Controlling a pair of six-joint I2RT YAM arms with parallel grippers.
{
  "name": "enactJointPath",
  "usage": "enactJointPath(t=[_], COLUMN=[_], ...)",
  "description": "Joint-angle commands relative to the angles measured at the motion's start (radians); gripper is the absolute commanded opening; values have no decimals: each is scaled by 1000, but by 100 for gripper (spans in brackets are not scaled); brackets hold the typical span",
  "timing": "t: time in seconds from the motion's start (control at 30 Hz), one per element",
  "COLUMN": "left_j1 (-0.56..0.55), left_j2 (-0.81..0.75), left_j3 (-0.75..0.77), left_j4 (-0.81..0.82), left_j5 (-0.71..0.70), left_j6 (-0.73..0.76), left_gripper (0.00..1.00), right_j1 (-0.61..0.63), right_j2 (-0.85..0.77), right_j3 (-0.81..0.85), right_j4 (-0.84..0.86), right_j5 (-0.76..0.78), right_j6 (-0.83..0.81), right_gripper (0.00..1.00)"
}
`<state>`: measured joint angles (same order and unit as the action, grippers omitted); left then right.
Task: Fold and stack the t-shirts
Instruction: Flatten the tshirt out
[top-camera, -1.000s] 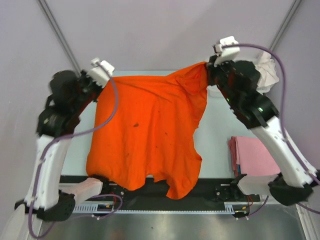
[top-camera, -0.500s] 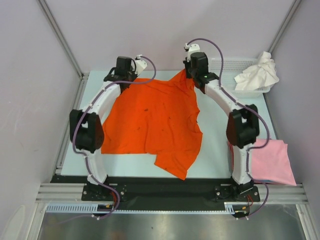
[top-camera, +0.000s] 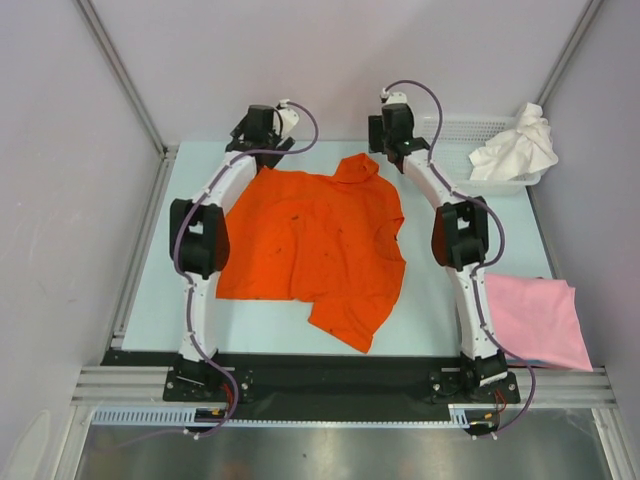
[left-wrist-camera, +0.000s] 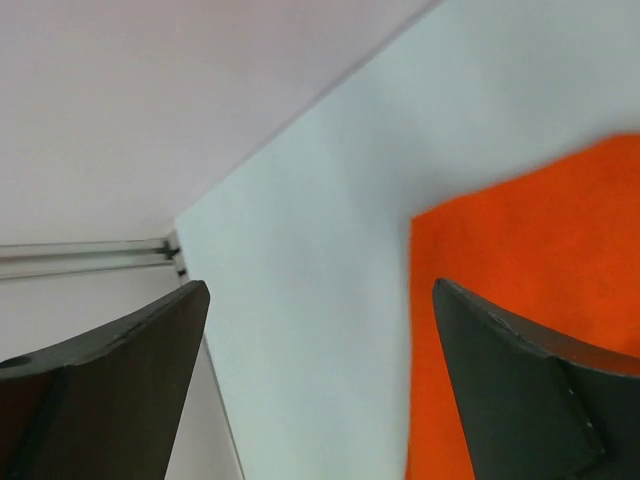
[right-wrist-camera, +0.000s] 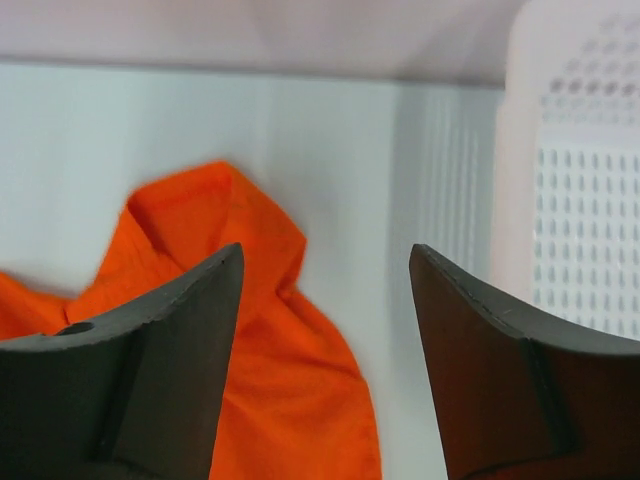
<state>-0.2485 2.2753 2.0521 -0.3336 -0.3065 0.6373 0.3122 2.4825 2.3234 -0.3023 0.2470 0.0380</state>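
I will move my left gripper back along the orange t-shirt's side next. It will go down onto that side's near corner, which lies flat beside bare table.
The orange t-shirt (top-camera: 310, 245) lies spread on the table, its near hem folded under at the front and its far right corner bunched up. My left gripper (top-camera: 262, 143) hovers open just beyond the shirt's far left corner, and in the left wrist view my left gripper (left-wrist-camera: 320, 290) has bare table between its fingers, with orange cloth (left-wrist-camera: 530, 300) under the right one. My right gripper (top-camera: 396, 138) is open too, and in the right wrist view my right gripper (right-wrist-camera: 326, 250) stands above the bunched orange corner (right-wrist-camera: 270, 380). A white t-shirt (top-camera: 515, 148) sits crumpled in the basket. Folded pink t-shirts (top-camera: 535, 320) lie at the near right.
The white lattice basket (top-camera: 450, 125) stands at the far right corner, and in the right wrist view the basket (right-wrist-camera: 580, 200) is close to my right gripper. Grey walls and metal frame rails enclose the table on three sides.
Both grippers have opened and let go of the orange shirt's far corners. The shirt has dropped flat onto the table, and both grippers now stand just beyond its far edge.
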Motion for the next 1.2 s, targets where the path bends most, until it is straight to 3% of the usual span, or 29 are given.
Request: enactJointPath(t=[0.0, 0.13, 0.2, 0.37, 0.5, 0.77, 1.03, 1.1, 1.17], left_j1=[14, 17, 23, 31, 66, 153, 210, 215, 215], left_j2=[-234, -482, -616, -842, -979, -1024, -972, -956, -941], left_j3=[-112, -425, -620, -993, -1216, -1409, -1526, -1524, -1526], left_j4=[-45, -61, -85, -142, -185, -91, 79, 116, 128], left_j5=[181, 290, 326, 320, 325, 231, 178, 182, 199], left_j6=[-63, -33, 8, 160, 251, 401, 452, 438, 429], left_gripper=[100, 98, 92, 77, 80, 84, 83, 80, 70], right_j1=[4, 19, 34, 99, 175, 407, 465, 470, 466], right_j2=[-198, -455, -604, -802, -927, -1080, -1068, -1050, -1031], right_j3=[-91, -425, -651, -948, -1160, -1420, -1558, -1581, -1601], right_j4=[-101, -149, -144, -239, -297, -310, -282, -250, -195], right_j5=[6, 0, -20, -38, -61, -123, -189, -237, -276], right_j6=[39, 156, 198, 319, 405, 602, 674, 674, 674], right_gripper=[73, 72, 70, 67, 65, 65, 65, 65, 61])
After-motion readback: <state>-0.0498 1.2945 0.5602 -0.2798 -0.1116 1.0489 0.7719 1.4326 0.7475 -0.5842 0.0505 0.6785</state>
